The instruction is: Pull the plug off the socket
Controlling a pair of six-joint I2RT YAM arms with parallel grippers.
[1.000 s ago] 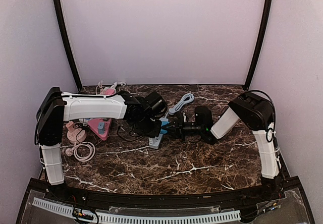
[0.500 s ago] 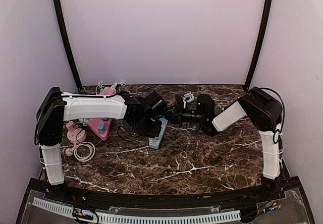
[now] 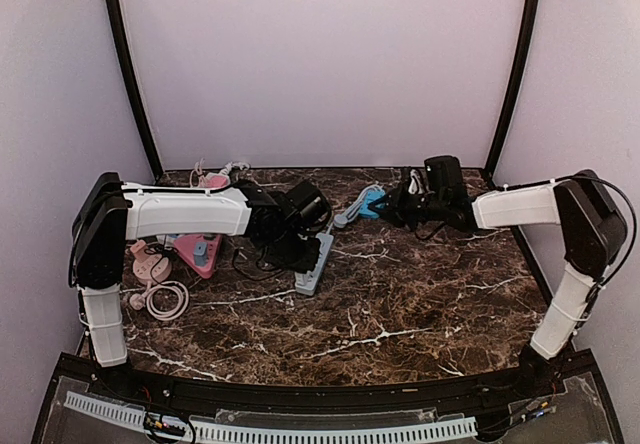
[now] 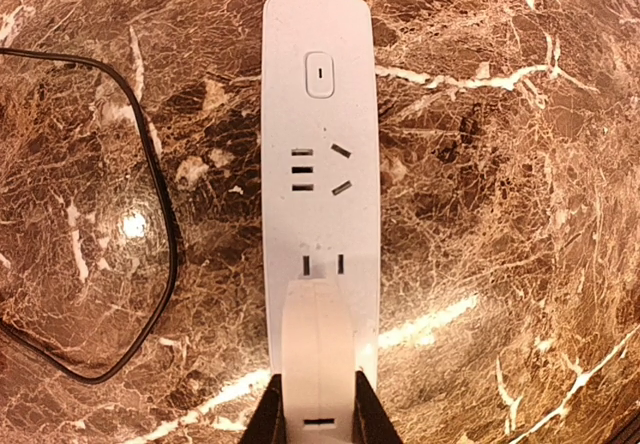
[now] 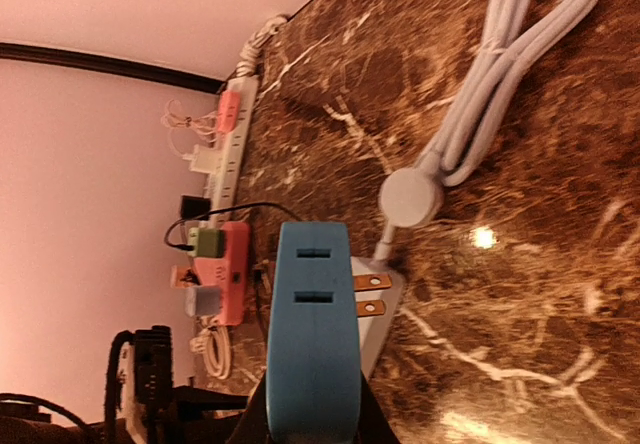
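The marble below the plug is bare on the right in the top view, so my right gripper will next tilt and move down to that side to release the plug.
The white socket strip (image 3: 314,267) (image 4: 320,144) lies on the marble left of centre. My left gripper (image 3: 298,247) (image 4: 318,409) is over its near end, shut on a white rounded block (image 4: 318,354) that stands on the strip. The blue plug (image 3: 374,202) (image 5: 312,334) is off the strip, its two brass prongs (image 5: 372,295) bare. My right gripper (image 3: 392,204) (image 5: 312,414) is shut on it and holds it in the air at the back right, apart from the strip (image 5: 381,326).
The strip's coiled white cable (image 3: 350,214) (image 5: 520,74) lies beside the plug. A pink triangular socket block (image 3: 196,252) (image 5: 230,274), a pink cable coil (image 3: 160,296) and another strip (image 3: 215,178) sit at the left. A black wire (image 4: 165,234) loops left of the strip.
My right gripper has drawn the blue plug away from the strip and carried it back and to the right. The left gripper and the strip have stayed put.
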